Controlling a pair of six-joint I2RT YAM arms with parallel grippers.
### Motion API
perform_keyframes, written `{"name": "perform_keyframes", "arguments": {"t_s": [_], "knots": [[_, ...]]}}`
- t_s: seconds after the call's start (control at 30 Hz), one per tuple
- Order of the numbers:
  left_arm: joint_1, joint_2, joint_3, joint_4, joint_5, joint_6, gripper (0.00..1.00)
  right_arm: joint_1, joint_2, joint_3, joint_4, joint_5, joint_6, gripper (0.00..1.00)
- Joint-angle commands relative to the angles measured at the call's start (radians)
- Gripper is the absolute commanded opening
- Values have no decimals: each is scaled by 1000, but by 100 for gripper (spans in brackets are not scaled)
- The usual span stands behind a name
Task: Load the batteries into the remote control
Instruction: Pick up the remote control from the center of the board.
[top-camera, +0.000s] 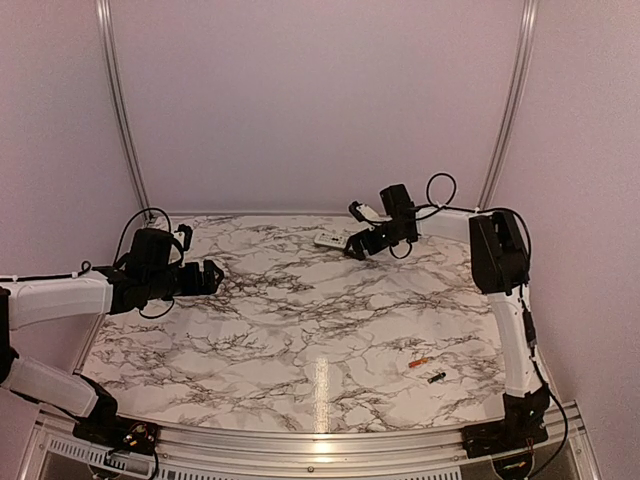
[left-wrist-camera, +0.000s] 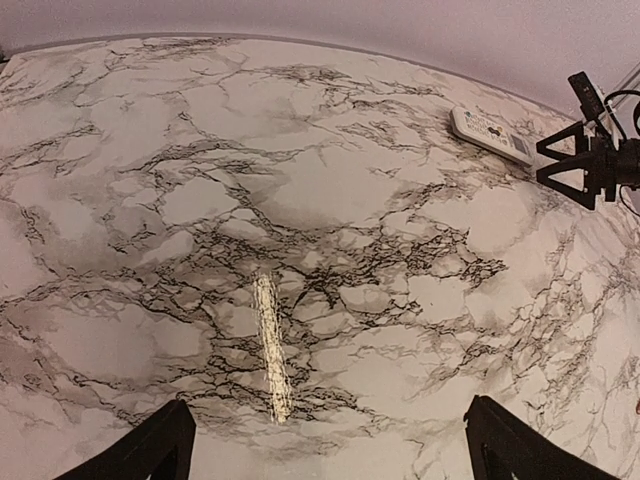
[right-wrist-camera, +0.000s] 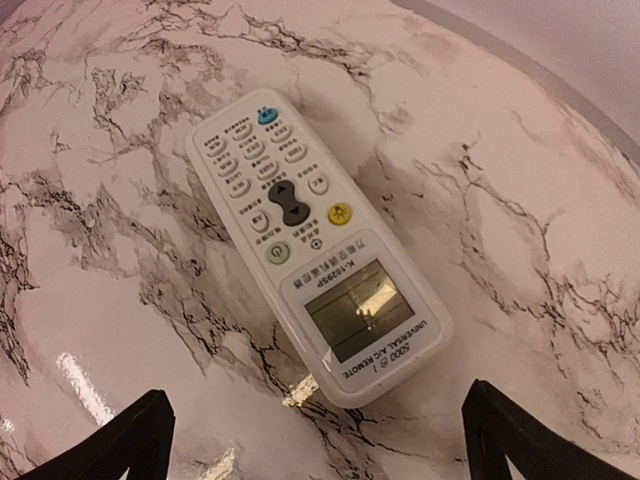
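Observation:
My right gripper's open fingers still stop short of the remote's screen end. Next I will lower that gripper toward the left in the top view to straddle it.
The white remote control lies face up on the marble table, buttons and screen showing, at the far right-centre in the top view. My right gripper is open and empty just above the remote's screen end, a finger on either side; the top view shows it next to the remote. The orange-red battery and the dark battery lie side by side near the front right. My left gripper is open and empty over the left side, far from the remote.
The marble table is bounded by a pale back wall and two aluminium posts. The right arm's upright link stands close to the batteries. A bright light reflection lies at the middle of the table's front edge.

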Motion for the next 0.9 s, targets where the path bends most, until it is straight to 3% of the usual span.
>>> {"name": "perform_keyframes", "arguments": {"t_s": [0.0,0.57,0.73,0.87], "knots": [[-5,-17,19,-8,9,11,99,0,54,88,-68,-8,-28,99],[-5,-49,18,-20,-7,13,99,-2,258,363,-171,-56,-64,98],[-5,-54,12,-8,1,11,99,6,287,408,-194,-76,-79,94],[-5,-54,8,-2,1,9,99,19,292,408,-208,-74,-103,83]]}}
